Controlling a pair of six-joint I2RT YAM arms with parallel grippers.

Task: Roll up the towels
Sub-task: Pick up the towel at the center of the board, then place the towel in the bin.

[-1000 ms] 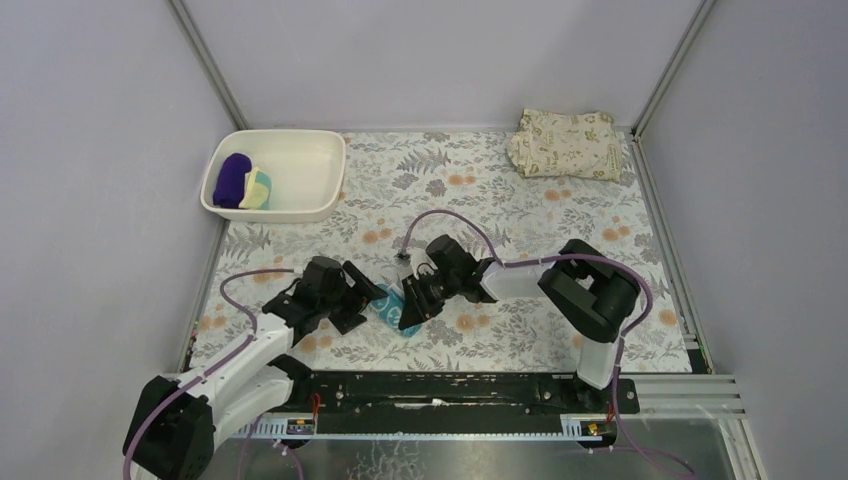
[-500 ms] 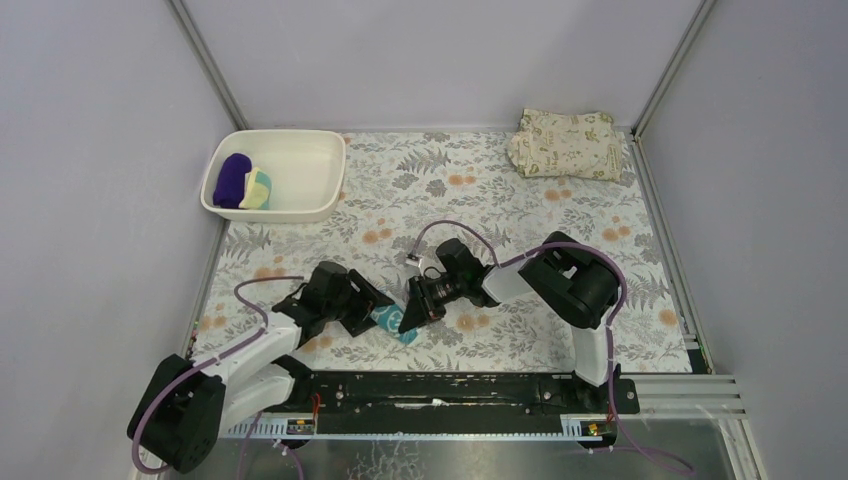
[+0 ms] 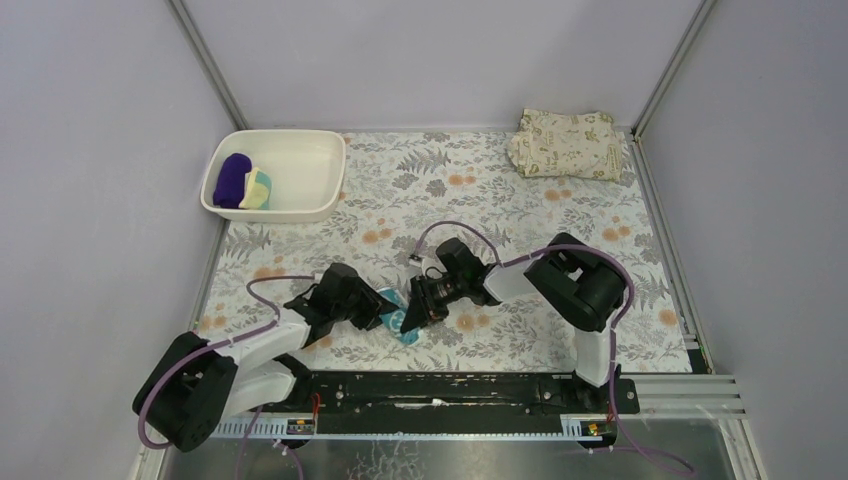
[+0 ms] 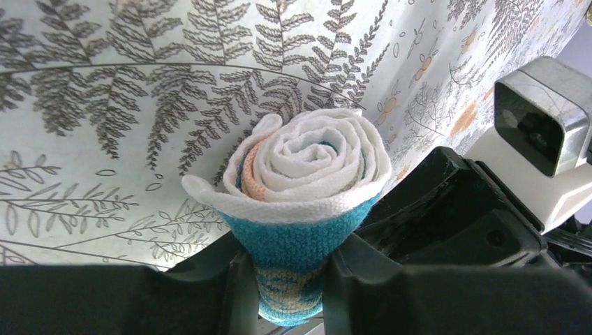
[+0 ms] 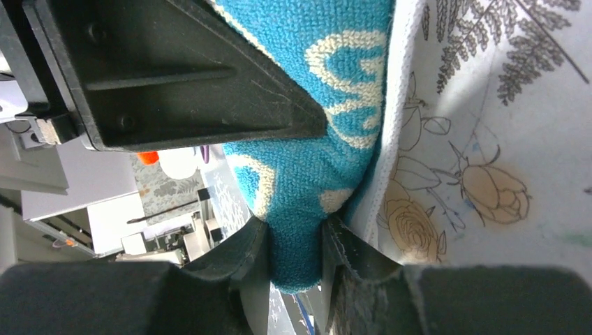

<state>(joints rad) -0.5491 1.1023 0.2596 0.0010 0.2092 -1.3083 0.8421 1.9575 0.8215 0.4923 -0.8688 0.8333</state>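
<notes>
I need to move my left gripper up, outward and down into the white tub beside the pale yellow towel (image 3: 259, 187) next and release, as the tub's bottom there is empty.
A teal towel with white swirls (image 3: 392, 300) lies rolled up on the mat near the front, held between both grippers. My left gripper (image 3: 381, 308) is shut on one end of it; the left wrist view shows the spiral end of the teal towel (image 4: 307, 174) flaring out beyond the left gripper (image 4: 290, 283). My right gripper (image 3: 409, 318) is shut on the other end, and the right wrist view shows the right gripper (image 5: 296, 258) pinching the teal towel (image 5: 307, 160). A dark purple towel (image 3: 232, 180) and a pale yellow towel (image 3: 259, 187) lie rolled in the white tub (image 3: 305, 175).
A folded beige leaf-printed cloth (image 3: 565, 143) lies at the back right corner. The white tub stands at the back left. A floral mat (image 3: 500, 200) covers the table, with metal rails along its sides and grey walls behind.
My left gripper has moved right up to the teal towel and closed on its end. The right gripper has barely moved, still holding the towel.
</notes>
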